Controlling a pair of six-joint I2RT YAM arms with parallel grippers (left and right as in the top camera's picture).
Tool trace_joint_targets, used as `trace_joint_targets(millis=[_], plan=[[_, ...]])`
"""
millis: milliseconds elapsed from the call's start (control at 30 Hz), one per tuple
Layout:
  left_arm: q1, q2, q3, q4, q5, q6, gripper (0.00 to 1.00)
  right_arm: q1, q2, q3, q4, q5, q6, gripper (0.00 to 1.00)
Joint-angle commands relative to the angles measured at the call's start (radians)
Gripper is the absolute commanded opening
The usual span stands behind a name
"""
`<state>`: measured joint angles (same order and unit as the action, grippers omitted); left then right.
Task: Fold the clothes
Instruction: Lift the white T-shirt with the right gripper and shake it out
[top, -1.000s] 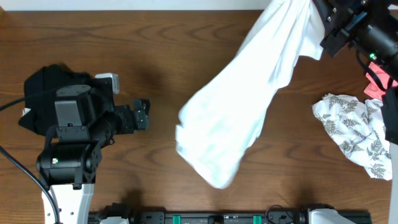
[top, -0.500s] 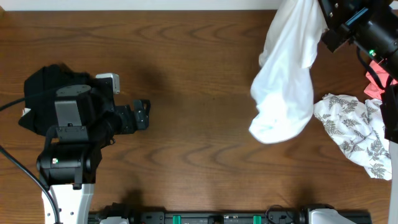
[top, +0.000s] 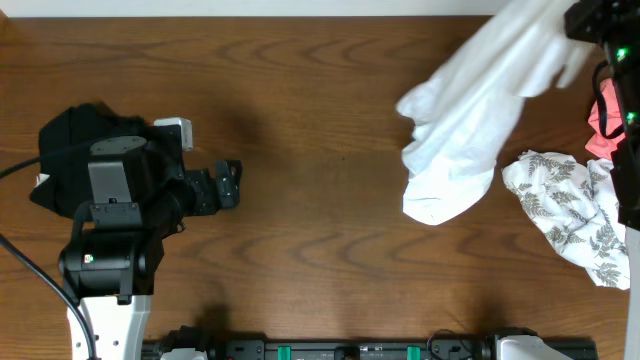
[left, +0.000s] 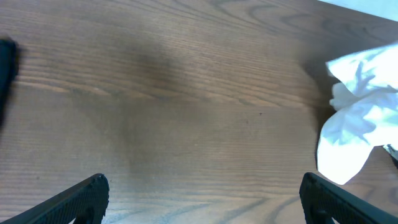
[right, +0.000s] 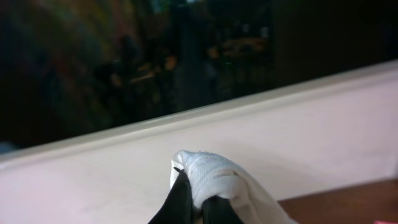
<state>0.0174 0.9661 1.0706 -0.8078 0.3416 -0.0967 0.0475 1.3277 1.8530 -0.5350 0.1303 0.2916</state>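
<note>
My right gripper holds the shirt's upper edge, and the space over the bare wood is clear. Next it will swing toward the left gripper and lower there to release the shirt's upper edge.
A white T-shirt (top: 465, 135) hangs bunched from the table's far right corner down toward the middle right, its lower end resting on the wood. My right gripper (top: 588, 18) is shut on its upper edge. In the right wrist view the fingers (right: 186, 202) pinch a thick white seam (right: 214, 174). My left gripper (top: 232, 185) stands open high over bare wood at the left, well apart from the shirt. The left wrist view shows both open fingertips (left: 84, 194) and the shirt (left: 357, 124) far to the right.
A black garment (top: 65, 140) lies bunched under the left arm at the left edge. A crumpled white garment with grey leaves (top: 570, 205) lies at the right edge, with a pink garment (top: 600, 135) just behind it. Beyond the far table edge is a pale wall (right: 298, 137).
The right gripper has carried the white T-shirt from the table's middle toward the far right corner; the cloth swung right and now drapes there. The left arm has not moved.
</note>
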Motion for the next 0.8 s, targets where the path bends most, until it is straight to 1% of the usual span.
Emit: trace_joint_targets(millis=[0, 67, 133, 167, 233, 267, 467, 567, 767], plan=[[-0.004, 0.012, 0.013, -0.002, 0.014, 0.010, 0.98, 0.006, -0.006, 0.008, 0.006, 0.103, 0.078, 0.01], [-0.004, 0.019, 0.013, -0.002, 0.014, 0.010, 0.98, 0.006, -0.006, 0.008, 0.017, 0.017, 0.071, 0.01], [-0.004, 0.026, 0.013, -0.002, 0.014, 0.010, 0.98, 0.006, -0.005, 0.008, 0.046, -0.141, 0.012, 0.01], [-0.004, 0.029, 0.013, -0.002, 0.014, 0.010, 0.98, 0.006, -0.005, 0.008, 0.064, -0.234, -0.029, 0.02], [-0.004, 0.034, 0.013, -0.002, 0.014, 0.010, 0.98, 0.006, -0.002, 0.008, 0.105, -0.497, -0.153, 0.01], [-0.004, 0.036, 0.013, -0.002, 0.014, 0.010, 0.98, 0.006, 0.000, 0.008, 0.114, -0.595, -0.187, 0.01], [-0.004, 0.039, 0.013, -0.002, 0.014, 0.010, 0.98, 0.025, 0.035, 0.008, 0.107, -1.036, -0.303, 0.01], [-0.004, 0.039, 0.013, -0.002, 0.014, 0.010, 0.98, 0.025, 0.061, 0.008, 0.117, -1.134, -0.306, 0.01], [-0.004, 0.039, 0.013, -0.002, 0.014, 0.010, 0.98, 0.022, 0.111, 0.008, 0.103, -1.064, -0.304, 0.01]])
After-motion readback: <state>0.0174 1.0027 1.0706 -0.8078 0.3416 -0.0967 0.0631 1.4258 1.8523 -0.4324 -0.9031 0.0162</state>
